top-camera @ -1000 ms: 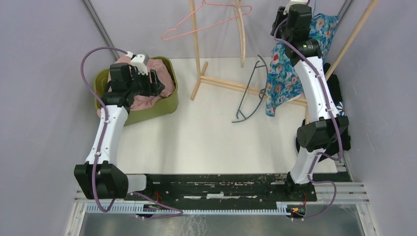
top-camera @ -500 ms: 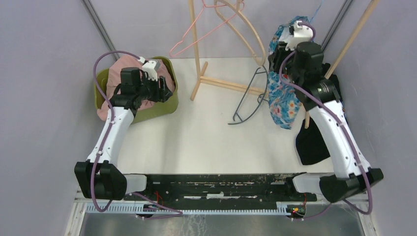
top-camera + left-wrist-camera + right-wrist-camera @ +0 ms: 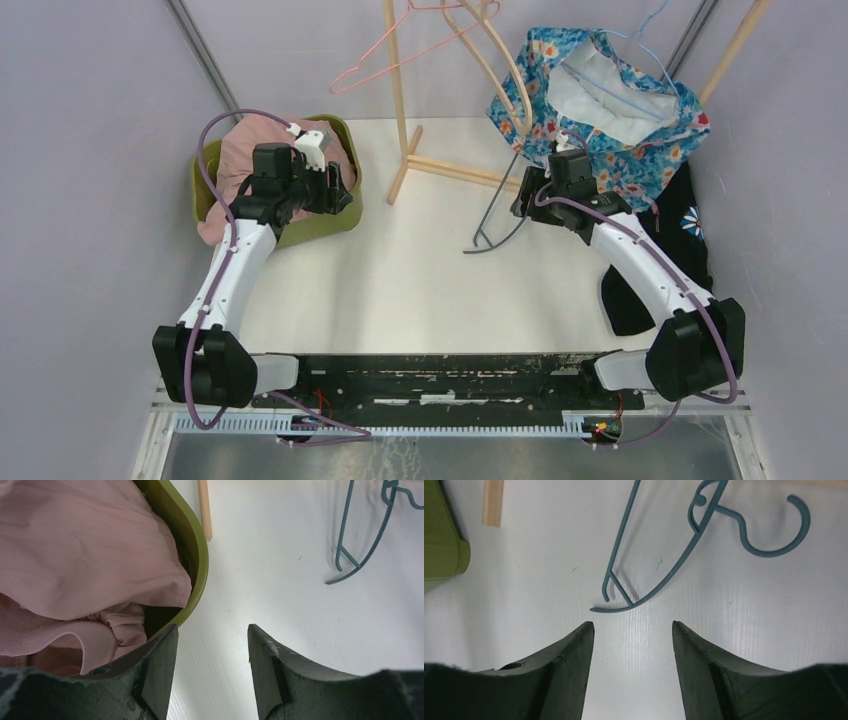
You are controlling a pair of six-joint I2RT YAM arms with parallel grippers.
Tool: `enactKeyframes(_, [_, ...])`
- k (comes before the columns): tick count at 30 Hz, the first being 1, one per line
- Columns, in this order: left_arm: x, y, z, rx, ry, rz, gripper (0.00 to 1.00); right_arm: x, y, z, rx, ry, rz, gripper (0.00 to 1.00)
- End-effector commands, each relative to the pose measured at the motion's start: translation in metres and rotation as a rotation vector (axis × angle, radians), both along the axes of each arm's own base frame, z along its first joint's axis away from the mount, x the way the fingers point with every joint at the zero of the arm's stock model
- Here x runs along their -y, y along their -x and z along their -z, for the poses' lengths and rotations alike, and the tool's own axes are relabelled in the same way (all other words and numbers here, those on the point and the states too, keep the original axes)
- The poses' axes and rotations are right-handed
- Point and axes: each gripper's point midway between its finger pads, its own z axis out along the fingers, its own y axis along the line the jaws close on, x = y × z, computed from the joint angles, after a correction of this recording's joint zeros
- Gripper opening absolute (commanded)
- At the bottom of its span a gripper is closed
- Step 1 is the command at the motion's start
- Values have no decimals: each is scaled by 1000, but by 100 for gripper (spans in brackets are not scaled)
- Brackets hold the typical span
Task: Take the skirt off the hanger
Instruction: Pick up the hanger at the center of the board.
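The dark teal hanger's curved arm (image 3: 521, 224) (image 3: 684, 554) lies below my right gripper, slanted to its fingers. My right gripper will next lower and turn to straddle that arm squarely.
The blue floral skirt (image 3: 640, 150) hangs at the back right, spread wide so its white lining shows, with a thin light-blue wire hanger (image 3: 652, 55) across its top. My right gripper (image 3: 524, 197) is below and left of the skirt, apart from it, low over the white table. In the right wrist view it (image 3: 633, 625) stands open and empty. My left gripper (image 3: 341, 190) is at the right rim of the green basket (image 3: 345, 215). In the left wrist view it (image 3: 212, 627) is open with only table between its fingers.
A dark teal hanger (image 3: 659, 580) lies on the table just ahead of my right fingers, and shows in the top view (image 3: 505, 215). Pink cloth (image 3: 85, 555) fills the basket. A wooden rack (image 3: 398, 100) holds a pink hanger (image 3: 400, 50) and a wooden one (image 3: 505, 70). A black garment (image 3: 680, 230) lies on the table far right.
My right arm has swung down and left from the skirt to the table, its jaws opening and letting the skirt go. The skirt now hangs spread open. The left gripper shifted slightly right.
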Motion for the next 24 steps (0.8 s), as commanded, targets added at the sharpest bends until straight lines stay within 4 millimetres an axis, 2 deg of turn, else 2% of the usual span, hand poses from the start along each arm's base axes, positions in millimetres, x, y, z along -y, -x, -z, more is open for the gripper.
enactKeyframes(1, [-2,-12,-11,72,-36,10,60,-17,-9,-6,41,-149,48,65])
enactKeyframes(10, [4,-14,1,45,-36,27,60,-28,-19,44,-18,-252,130,64])
enactKeyframes(19, [12,-16,11,19,-55,52,60,1,-25,78,-28,-210,275,63])
enactKeyframes(24, [17,-19,12,10,-55,68,60,3,-32,96,-54,-240,299,63])
